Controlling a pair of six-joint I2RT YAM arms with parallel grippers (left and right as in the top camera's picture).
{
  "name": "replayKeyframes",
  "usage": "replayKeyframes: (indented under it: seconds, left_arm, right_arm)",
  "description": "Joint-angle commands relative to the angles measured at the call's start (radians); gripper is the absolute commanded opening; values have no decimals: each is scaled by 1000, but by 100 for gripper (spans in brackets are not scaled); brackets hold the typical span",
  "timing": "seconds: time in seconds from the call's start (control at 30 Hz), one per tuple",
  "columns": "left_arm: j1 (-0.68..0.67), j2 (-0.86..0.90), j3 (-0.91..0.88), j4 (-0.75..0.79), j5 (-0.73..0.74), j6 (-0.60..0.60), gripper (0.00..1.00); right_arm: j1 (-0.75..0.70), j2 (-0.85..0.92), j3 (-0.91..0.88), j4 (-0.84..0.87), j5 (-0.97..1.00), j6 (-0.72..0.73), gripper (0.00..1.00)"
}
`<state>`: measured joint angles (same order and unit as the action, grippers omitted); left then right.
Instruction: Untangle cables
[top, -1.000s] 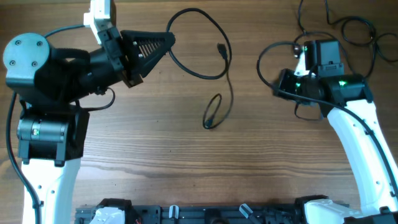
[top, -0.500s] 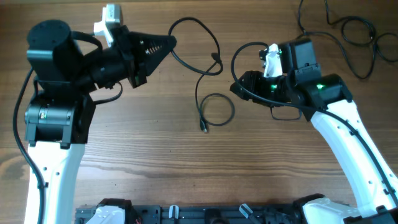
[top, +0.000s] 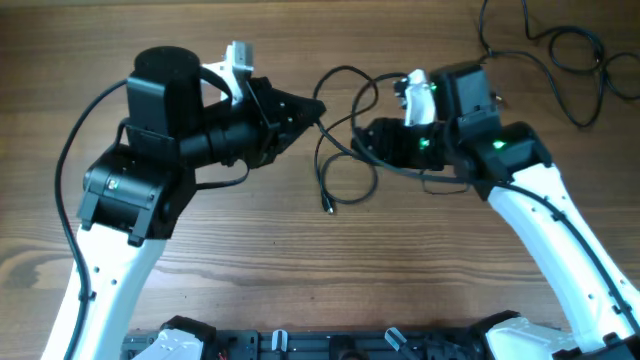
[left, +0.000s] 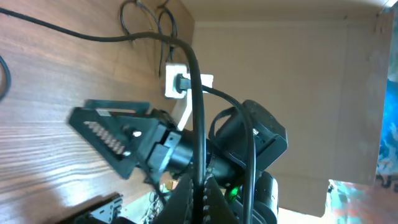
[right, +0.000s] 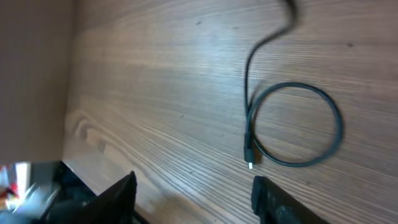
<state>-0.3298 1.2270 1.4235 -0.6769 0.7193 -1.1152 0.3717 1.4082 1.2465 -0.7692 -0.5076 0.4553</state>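
Next, my left gripper will move upward with the held piece of the cable, then spread its fingers to release the cable, since the loop lies below the gripper on the tabletop.
One thin black cable (top: 327, 207) lies mid-table as a small loop with a plug end, and its other part rises to my grippers. My left gripper (top: 318, 108) is shut on this cable (left: 199, 112) and holds it off the table. My right gripper (top: 368, 140) is open, just right of the left one and above the loop. In the right wrist view the loop and plug (right: 249, 158) lie on the wood beyond the open fingers (right: 196, 199). In the left wrist view the open right gripper (left: 112, 137) shows beside the held strand.
More thin black cords (top: 560, 48) curl at the table's far right corner. In the left wrist view a white wrist camera (left: 186, 84) with its cable shows on the right arm. The arm bases stand along the front edge (top: 330, 345).
Both arms have swung in toward the table's middle. My left gripper has carried its cable strand to the right, and the loop on the table has shifted and changed shape.
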Motion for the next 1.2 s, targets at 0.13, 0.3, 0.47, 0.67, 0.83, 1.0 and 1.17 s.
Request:
replayKeyframes:
  seconds: [0.13, 0.3, 0.47, 0.67, 0.83, 1.0, 1.17]
  left_arm:
    - [-26, 4, 10, 105, 310, -72, 4]
    - [-25, 3, 9, 105, 320, -67, 4]
    - [-12, 3, 10, 105, 320, -67, 4]
    - [2, 4, 9, 194, 320, -101, 4]
    - [13, 4, 9, 318, 290, -158, 4]
    - [106, 4, 9, 312, 248, -253, 4]
    - [119, 4, 9, 299, 249, -293, 4]
  right_arm:
    - [42, 59, -3, -38, 248, 88, 57]
    - [34, 111, -3, -172, 553, 211, 57]
    - [-74, 111, -3, -245, 660, 246, 58]
    - [-121, 111, -3, -55, 37, -174, 65]
    - [-121, 111, -3, 35, -12, -235, 77]
    - [-121, 89, -3, 62, -105, -319, 90]
    - [-121, -30, -3, 204, -207, -326, 91]
